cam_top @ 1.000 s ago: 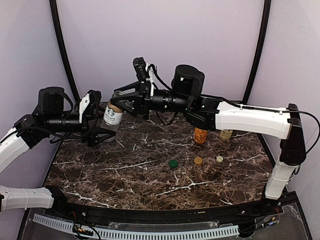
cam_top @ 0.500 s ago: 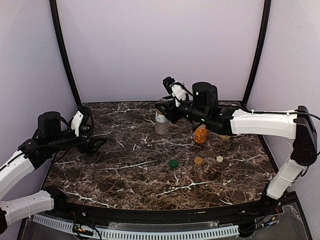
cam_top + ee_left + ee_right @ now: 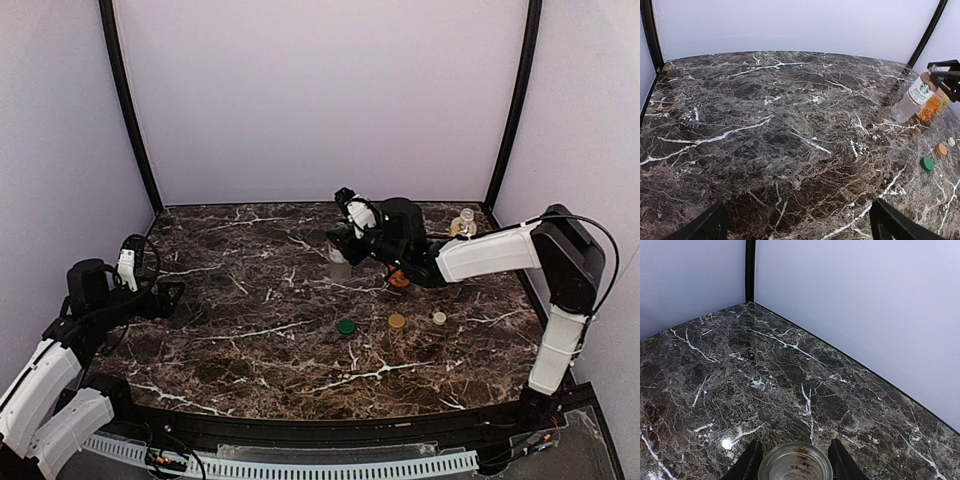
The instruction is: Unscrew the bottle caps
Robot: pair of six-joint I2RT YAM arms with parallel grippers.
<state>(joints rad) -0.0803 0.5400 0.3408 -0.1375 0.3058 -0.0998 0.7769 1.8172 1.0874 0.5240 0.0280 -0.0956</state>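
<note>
The clear bottle eases down onto the tabletop under the bottle's base (image 3: 341, 276), which lies below my right gripper, next. My right gripper then releases the bottle, since the bottle's opening is bare.
The small clear bottle (image 3: 340, 266) with a white label has no cap and leans in my right gripper (image 3: 343, 246), which is shut around its neck, base at the tabletop. In the right wrist view its open mouth (image 3: 796, 463) sits between the fingers (image 3: 751, 463). The left wrist view shows it tilted (image 3: 913, 98) in front of the orange bottle (image 3: 929, 108). The orange bottle (image 3: 400, 277) stands partly hidden behind the right arm. The yellow-labelled bottle (image 3: 462, 224) stands at the back right. My left gripper (image 3: 172, 296) is open and empty, low at the left, its fingers (image 3: 714, 226) wide apart.
Three loose caps lie on the dark marble table (image 3: 250, 350): green (image 3: 346, 326), orange-gold (image 3: 397, 321) and white (image 3: 439, 318). They also show in the left wrist view, green (image 3: 926, 164), orange (image 3: 941, 149), white (image 3: 951, 141). Walls close the back and sides.
My right gripper has carried the clear bottle from the back left toward the middle and lowered it. My left gripper let go of it and drew back to the left edge.
</note>
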